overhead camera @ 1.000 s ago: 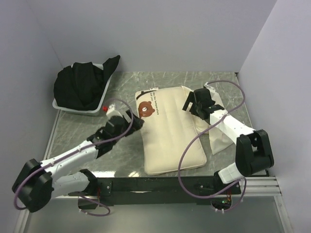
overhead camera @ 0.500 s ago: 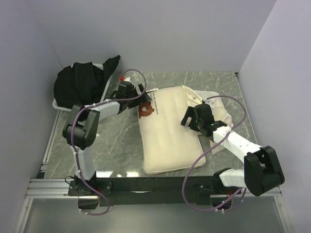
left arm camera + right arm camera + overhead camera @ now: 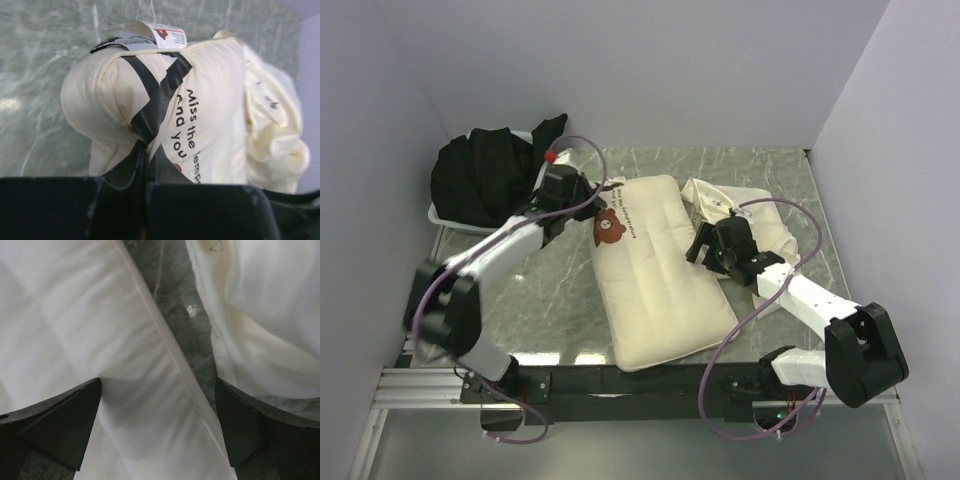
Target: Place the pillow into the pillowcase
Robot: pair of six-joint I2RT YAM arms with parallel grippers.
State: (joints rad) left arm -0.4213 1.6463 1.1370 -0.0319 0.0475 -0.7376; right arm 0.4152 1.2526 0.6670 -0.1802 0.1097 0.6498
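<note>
My left gripper draws back next toward the tabletop before the bin, below the bin in the top view, and releases the pillow (image 3: 665, 285) clear of the pillowcase.
The cream quilted pillow (image 3: 665, 285) lies slanted across the middle of the table, its bear print (image 3: 610, 228) at the far left end. My left gripper (image 3: 590, 200) is shut on that end's corner; the left wrist view shows its jaws (image 3: 146, 152) pinching the pillow (image 3: 215, 115) at black tape strips. The crumpled pillowcase (image 3: 745, 212) lies to the right, just apart from the pillow. My right gripper (image 3: 704, 250) hovers open over the pillow's right edge (image 3: 75, 315), with the pillowcase (image 3: 270, 315) beside its right finger.
A white bin (image 3: 450, 218) with a bundled black cloth (image 3: 485, 172) stands at the back left, close behind my left arm. Pale walls enclose the table on three sides. A white care label (image 3: 162, 35) sticks out of the pillow's gripped end.
My left gripper has shut on the pillow's bear-end corner. The pillow has slid left, off the pillowcase, opening a gap of bare table. The right gripper stays open.
</note>
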